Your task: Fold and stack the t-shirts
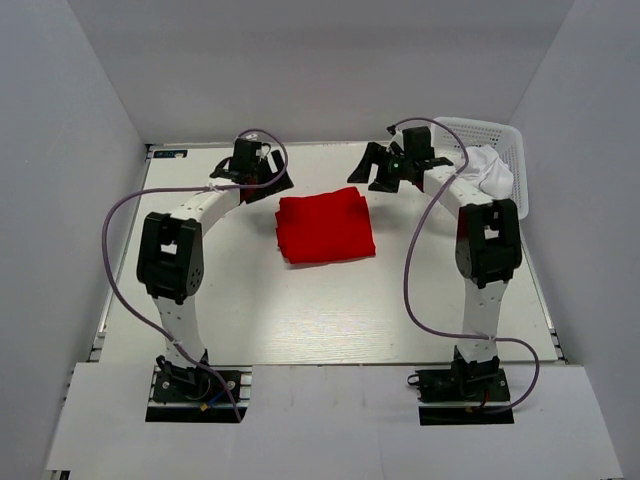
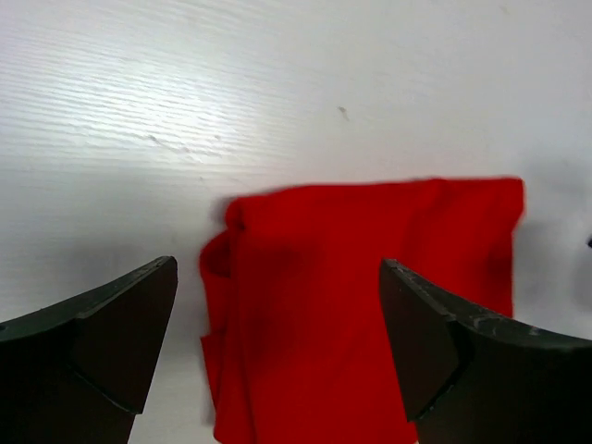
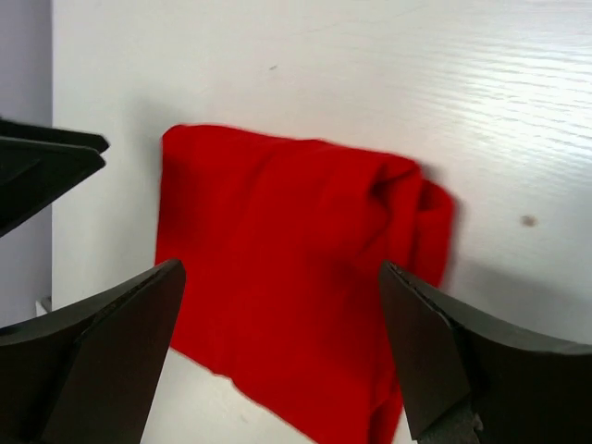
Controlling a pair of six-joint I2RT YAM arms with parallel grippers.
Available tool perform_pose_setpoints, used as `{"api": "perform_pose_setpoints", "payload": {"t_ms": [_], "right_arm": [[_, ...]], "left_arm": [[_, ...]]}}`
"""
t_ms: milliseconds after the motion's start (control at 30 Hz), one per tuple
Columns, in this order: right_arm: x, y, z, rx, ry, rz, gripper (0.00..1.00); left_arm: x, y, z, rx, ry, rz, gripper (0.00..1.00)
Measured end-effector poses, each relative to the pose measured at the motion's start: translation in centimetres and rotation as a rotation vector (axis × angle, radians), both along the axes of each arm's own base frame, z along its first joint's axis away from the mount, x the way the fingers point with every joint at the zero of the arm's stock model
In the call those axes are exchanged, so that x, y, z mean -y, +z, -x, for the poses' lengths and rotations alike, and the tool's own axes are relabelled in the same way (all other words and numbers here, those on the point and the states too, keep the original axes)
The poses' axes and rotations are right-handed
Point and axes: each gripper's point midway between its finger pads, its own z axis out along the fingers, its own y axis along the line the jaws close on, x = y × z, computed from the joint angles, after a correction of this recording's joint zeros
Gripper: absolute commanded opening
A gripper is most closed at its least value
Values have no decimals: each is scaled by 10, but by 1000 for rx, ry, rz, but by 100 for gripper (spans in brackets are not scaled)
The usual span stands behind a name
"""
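Observation:
I need to move my left gripper back and down onto the folded red t-shirt's layered side edge (image 1: 282,222) (image 2: 231,342) to close there, because that edge lies uncovered on the tabletop.
A folded red t-shirt (image 1: 325,226) lies flat in the middle of the white table. It also shows in the left wrist view (image 2: 361,305) and in the right wrist view (image 3: 287,268). My left gripper (image 1: 277,183) is open and empty, above the table just beyond the shirt's far left corner. My right gripper (image 1: 367,170) is open and empty, above the table just beyond the shirt's far right corner. A white t-shirt (image 1: 490,170) lies crumpled in the basket at the back right.
A white plastic basket (image 1: 500,135) stands at the back right of the table (image 1: 330,320), against the right wall. White walls close in the table on the left, back and right.

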Motion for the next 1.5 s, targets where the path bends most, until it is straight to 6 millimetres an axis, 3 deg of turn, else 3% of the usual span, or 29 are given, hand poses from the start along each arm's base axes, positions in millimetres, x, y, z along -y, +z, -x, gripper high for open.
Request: {"api": "perform_pose_setpoints", "payload": {"t_ms": [133, 267, 433, 600, 733, 967, 1067, 1133, 1300, 1367, 1433, 1500], "right_arm": [[-20, 25, 21, 82, 54, -32, 90], [-43, 31, 27, 133, 86, -76, 90], [-57, 8, 11, 137, 51, -117, 90], [-46, -67, -8, 17, -45, -91, 90], [-46, -62, -30, 46, -73, -111, 90], [-44, -60, -30, 61, -68, -84, 90], [-39, -43, -22, 90, -60, -42, 90], [-33, -16, -11, 137, -58, -31, 90], [-20, 73, 19, 312, -47, -40, 90], [-14, 101, 34, 377, -48, -46, 90], [-6, 110, 51, 396, -59, -43, 90], [2, 105, 71, 383, -65, -32, 90]], "left_arm": [[28, 24, 13, 66, -112, 85, 100], [54, 32, 12, 104, -203, 166, 100], [67, 4, 2, 91, -230, 217, 100], [62, -58, -1, 11, -187, 222, 100], [59, -55, -11, 39, -165, 221, 100], [57, -49, -22, 46, -162, 188, 100], [53, -36, -31, 74, -159, 125, 100], [48, -24, -34, 93, -151, 87, 100], [38, -2, -18, 94, -130, 46, 100], [39, -4, -3, 65, -135, 37, 100], [42, -15, 12, 21, -136, 20, 100], [46, -32, 28, -31, -144, 0, 98]]}}
